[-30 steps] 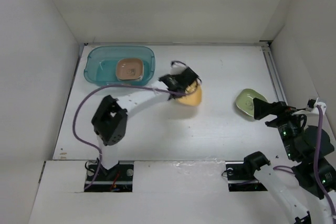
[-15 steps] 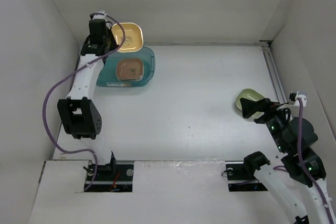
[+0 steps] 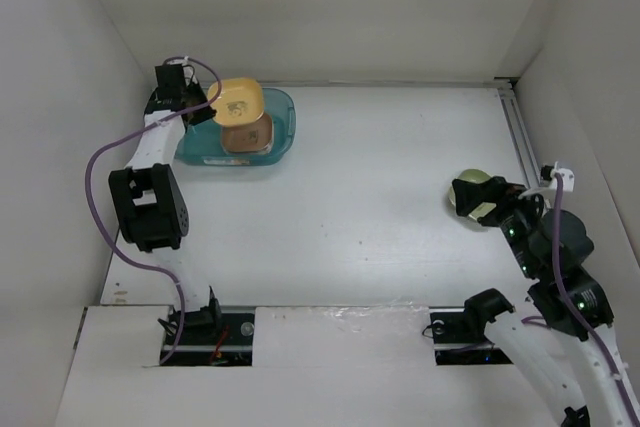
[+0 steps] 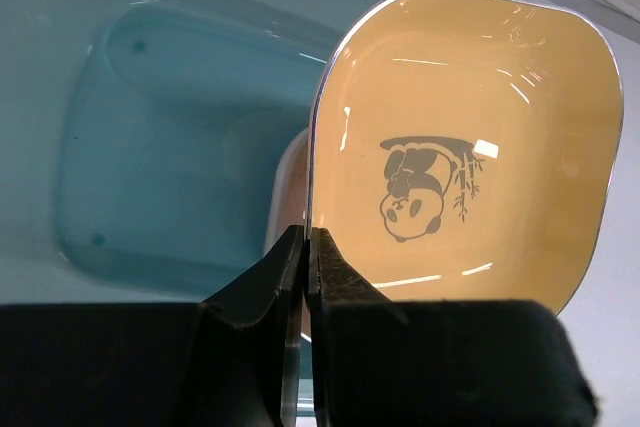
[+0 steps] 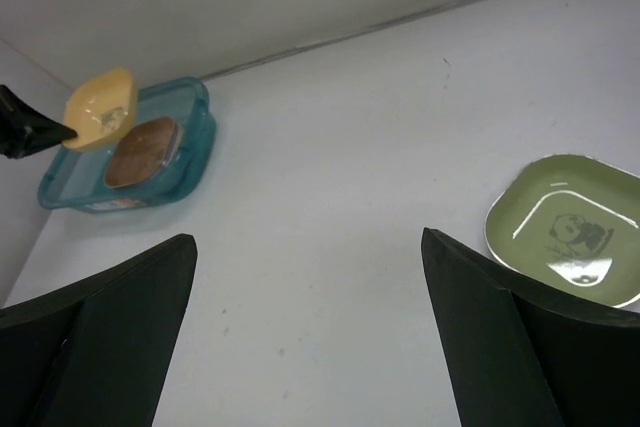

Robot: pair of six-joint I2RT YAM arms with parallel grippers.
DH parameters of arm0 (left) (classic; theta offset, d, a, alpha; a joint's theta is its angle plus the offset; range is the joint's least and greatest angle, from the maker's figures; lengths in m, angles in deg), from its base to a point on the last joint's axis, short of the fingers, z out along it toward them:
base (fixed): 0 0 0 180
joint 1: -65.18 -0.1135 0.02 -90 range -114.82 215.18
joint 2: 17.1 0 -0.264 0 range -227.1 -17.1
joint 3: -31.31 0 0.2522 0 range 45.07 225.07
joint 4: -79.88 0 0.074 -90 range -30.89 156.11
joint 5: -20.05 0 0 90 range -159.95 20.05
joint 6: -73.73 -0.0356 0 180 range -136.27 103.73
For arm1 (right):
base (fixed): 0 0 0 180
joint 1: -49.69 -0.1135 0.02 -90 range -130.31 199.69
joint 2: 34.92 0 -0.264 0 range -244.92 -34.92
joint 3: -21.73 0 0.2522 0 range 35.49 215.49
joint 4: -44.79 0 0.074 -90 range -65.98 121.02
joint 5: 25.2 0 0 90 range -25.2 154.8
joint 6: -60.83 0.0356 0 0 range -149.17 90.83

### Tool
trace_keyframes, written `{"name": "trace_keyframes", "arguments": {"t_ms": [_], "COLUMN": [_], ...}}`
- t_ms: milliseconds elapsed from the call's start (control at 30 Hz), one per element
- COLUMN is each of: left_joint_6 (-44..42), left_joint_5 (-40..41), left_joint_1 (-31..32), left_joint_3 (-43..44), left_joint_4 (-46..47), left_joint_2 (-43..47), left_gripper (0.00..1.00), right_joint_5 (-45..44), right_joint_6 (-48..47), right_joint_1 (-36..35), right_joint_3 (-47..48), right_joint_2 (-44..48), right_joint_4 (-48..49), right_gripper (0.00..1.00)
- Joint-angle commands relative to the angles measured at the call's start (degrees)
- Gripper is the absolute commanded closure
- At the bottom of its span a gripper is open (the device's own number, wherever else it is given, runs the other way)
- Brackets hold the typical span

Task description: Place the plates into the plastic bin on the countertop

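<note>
My right gripper tilts its fingers downward next, still outside the bin (image 3: pixel 284 125). It then lowers them by the metal bar astride the rim of the light green plate below.
My left gripper (image 3: pixel 207 107) (image 4: pixel 306 239) is shut on the rim of a yellow plate (image 3: pixel 237 103) (image 4: pixel 470 147) with a panda print, held tilted over the teal plastic bin (image 3: pixel 284 125) (image 4: pixel 140 117) at the countertop's back left. A brown plate (image 3: pixel 248 137) (image 5: pixel 140 150) lies inside the bin, partly under the yellow one. A light green plate (image 3: pixel 468 188) (image 5: pixel 568 227) lies on the white countertop (image 3: pixel 380 187) at the right, mostly hidden in the top view by my right gripper (image 3: pixel 480 199) (image 5: pixel 310 242). That gripper is open above the countertop, with the green plate just right of its fingers.
White walls enclose the countertop on the left, back and right. A metal rail (image 3: pixel 522 132) runs along the right edge. The left arm's purple cable (image 3: pixel 100 162) loops out near the left wall.
The left arm carried the yellow plate from mid-table to the back left, then lowered it over the bin. The right gripper moved in over the green plate.
</note>
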Motion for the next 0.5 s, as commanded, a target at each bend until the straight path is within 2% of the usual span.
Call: {"name": "trace_keyframes", "arguments": {"t_ms": [0, 33, 67, 133, 167, 267, 367, 433, 467], "left_joint_6": [1.40, 1.40, 1.40, 1.40, 1.40, 1.40, 1.93, 2.54, 2.55], "left_joint_5": [-2.42, -1.90, -1.90, -1.29, -1.28, 1.09, 2.32, 0.31, -0.48], "left_joint_1": [0.08, 0.08, 0.08, 0.69, 0.70, 1.40, 2.02, 2.62, 3.33], "left_joint_3": [0.69, 0.69, 0.69, 0.69, -1.05, -2.12, -1.60, -1.60, -1.07], "left_joint_4": [2.80, 2.27, 1.66, 1.65, 2.17, 2.88, 1.31, 0.60, -0.28], "left_joint_2": [0.90, 0.89, 0.89, 1.68, 2.47, 5.37, 8.08, 9.85, 11.77], "left_gripper": [1.00, 0.96, 0.86, 0.54, 0.30, 0.00, 0.00, 0.00, 0.00], "right_joint_5": [-4.00, -6.19, -7.26, -9.45, -10.16, -13.14, -18.31, -17.21, -14.59], "right_joint_6": [0.94, 1.56, 2.26, 4.46, 5.25, 7.98, 11.66, 12.38, 12.38], "right_joint_1": [0.31, 0.31, 0.31, 0.31, 0.31, 0.83, 4.16, 10.92, 16.69], "right_joint_3": [-0.08, -0.08, -0.08, -0.08, -0.08, -0.08, 0.54, 0.54, -0.07], "right_joint_2": [-4.68, -5.82, -8.01, -9.87, -10.66, -13.21, -17.07, -21.27, -22.87], "right_joint_4": [3.29, 3.29, 2.68, 2.67, 2.67, 3.99, 3.99, 5.56, 6.36], "right_gripper": [0.00, 0.00, 0.00, 0.00, 0.00, 0.00, 0.00, 0.00, 0.00]}}
